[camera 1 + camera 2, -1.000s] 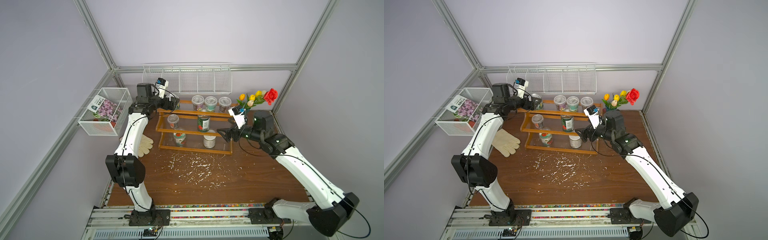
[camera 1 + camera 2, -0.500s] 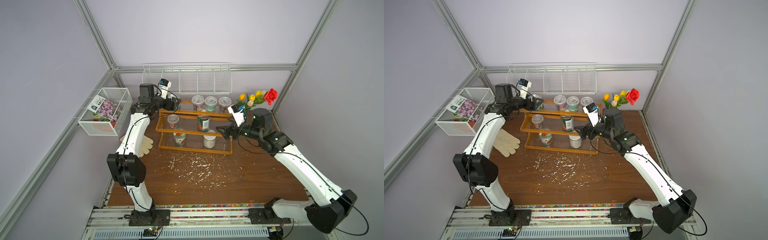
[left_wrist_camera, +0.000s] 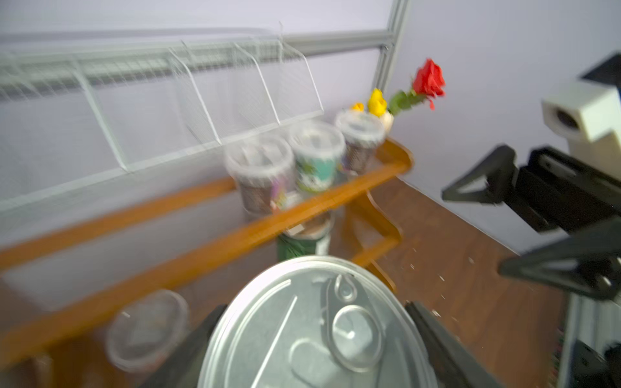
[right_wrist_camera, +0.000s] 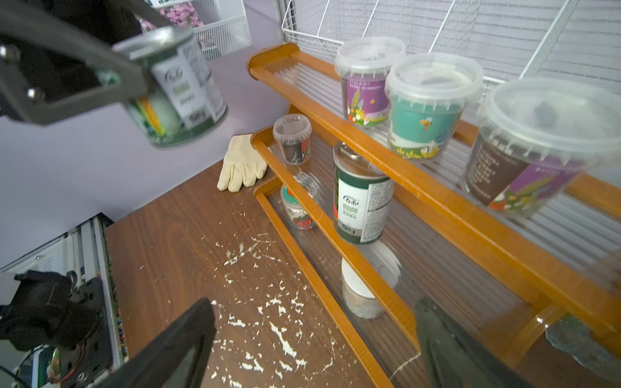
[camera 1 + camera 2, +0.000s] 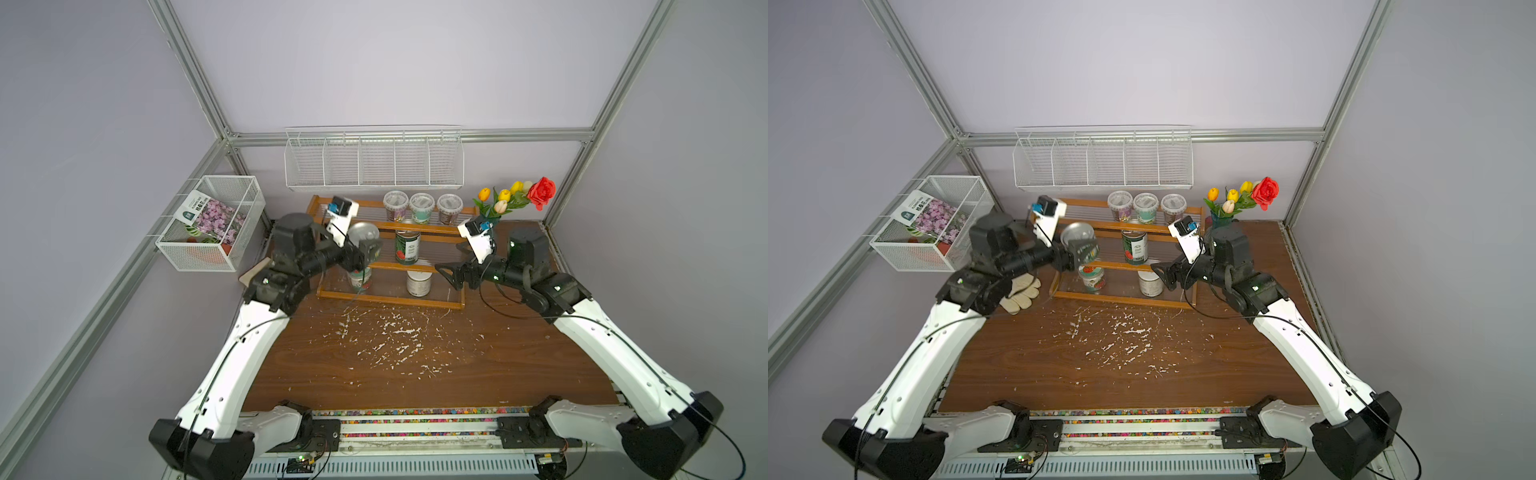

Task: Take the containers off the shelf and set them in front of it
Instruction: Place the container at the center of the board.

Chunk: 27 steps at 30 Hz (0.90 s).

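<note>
I next need to move my left gripper back and down to release the can on the tabletop before the shelf, as that spot is lower and nearer my base.
My left gripper [image 5: 366, 246] is shut on a pull-tab tin can [image 5: 362, 232], held in the air before the left part of the orange-brown shelf [image 5: 390, 298]. The can's silver lid [image 3: 312, 329] shows at the bottom middle of the left wrist view. My right gripper [image 5: 446, 276] stands open at the shelf's right end, near the white-lidded jar [image 4: 366, 289]. Three clear cups [image 5: 422, 206] stand on the top tier. A second tin can [image 5: 407, 247] and a small cup [image 4: 292, 137] stand on the middle tier. A strawberry-lidded jar [image 5: 360, 280] stands on the bottom tier.
A cream glove [image 5: 1021, 293] lies left of the shelf. A flower vase [image 5: 515, 199] stands at the shelf's right end. A white wire divided basket [image 5: 374, 162] hangs on the back wall and a mesh box basket [image 5: 212, 224] on the left. White flecks [image 5: 386, 336] litter the table.
My left gripper closed on the tin can at the top tier's left end and carried it forward, off the tier. My right gripper has hardly moved.
</note>
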Tool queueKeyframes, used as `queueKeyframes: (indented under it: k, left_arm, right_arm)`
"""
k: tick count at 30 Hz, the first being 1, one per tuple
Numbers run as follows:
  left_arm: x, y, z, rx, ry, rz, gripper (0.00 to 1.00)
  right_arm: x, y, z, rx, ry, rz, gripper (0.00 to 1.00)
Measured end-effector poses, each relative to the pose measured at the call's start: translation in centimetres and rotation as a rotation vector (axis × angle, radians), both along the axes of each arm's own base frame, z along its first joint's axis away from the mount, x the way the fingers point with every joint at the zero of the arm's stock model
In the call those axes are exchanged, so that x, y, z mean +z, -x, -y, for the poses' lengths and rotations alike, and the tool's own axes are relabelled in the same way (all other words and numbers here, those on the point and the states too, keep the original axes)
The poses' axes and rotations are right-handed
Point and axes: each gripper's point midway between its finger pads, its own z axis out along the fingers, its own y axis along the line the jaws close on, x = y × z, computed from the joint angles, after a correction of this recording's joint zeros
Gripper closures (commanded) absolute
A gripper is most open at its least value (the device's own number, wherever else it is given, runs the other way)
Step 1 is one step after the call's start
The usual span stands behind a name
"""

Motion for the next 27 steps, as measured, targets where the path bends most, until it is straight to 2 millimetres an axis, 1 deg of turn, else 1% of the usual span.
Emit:
queueKeyframes:
  k: [3, 5, 7, 8, 10, 11, 14, 17, 21, 23, 27]
  left_arm:
    - [-6.8, 2.1, 0.0, 0.019, -0.006, -0.113, 0.36]
    - [-12.1, 3.1, -0.8, 0.06, -0.024, -0.19, 0.36]
    - [-16.4, 4.0, -1.9, 0.108, -0.041, -0.248, 0.36]
    - [-18.2, 4.3, -2.5, 0.132, -0.049, -0.267, 0.36]
    - [-20.8, 4.7, -3.3, 0.172, -0.054, -0.287, 0.36]
    - [-21.8, 4.7, -3.7, 0.193, -0.054, -0.289, 0.36]
    - [-23.8, 4.1, -4.4, 0.25, -0.055, -0.281, 0.36]
    - [-25.3, 2.8, -5.5, 0.342, -0.057, -0.266, 0.37]
    - [-27.6, 1.5, -6.8, 0.451, -0.084, -0.277, 0.37]
    - [-28.2, 0.9, -7.5, 0.503, -0.092, -0.282, 0.37]
    - [-28.5, 0.3, -8.3, 0.564, -0.094, -0.274, 0.36]
  right_arm:
    - [-1.5, 1.4, 0.2, 0.021, 0.006, -0.01, 0.04]
    - [-2.5, 2.1, 0.1, 0.036, 0.013, -0.008, 0.04]
    - [-3.4, 2.6, -0.1, 0.052, 0.022, -0.007, 0.04]
    - [-4.0, 2.8, -0.3, 0.059, 0.026, -0.008, 0.04]
    - [-5.0, 3.0, -0.5, 0.071, 0.034, -0.01, 0.04]
    - [-5.5, 3.1, -0.7, 0.076, 0.036, -0.011, 0.04]
    - [-6.2, 3.3, -1.2, 0.089, 0.048, 0.004, 0.04]
    - [-6.3, 3.7, -1.8, 0.107, 0.059, 0.03, 0.04]
    - [-6.3, 3.6, -2.0, 0.109, 0.075, 0.063, 0.04]
    - [-6.4, 3.5, -2.0, 0.102, 0.086, 0.074, 0.04]
    - [-6.6, 3.2, -1.7, 0.089, 0.106, 0.091, 0.04]
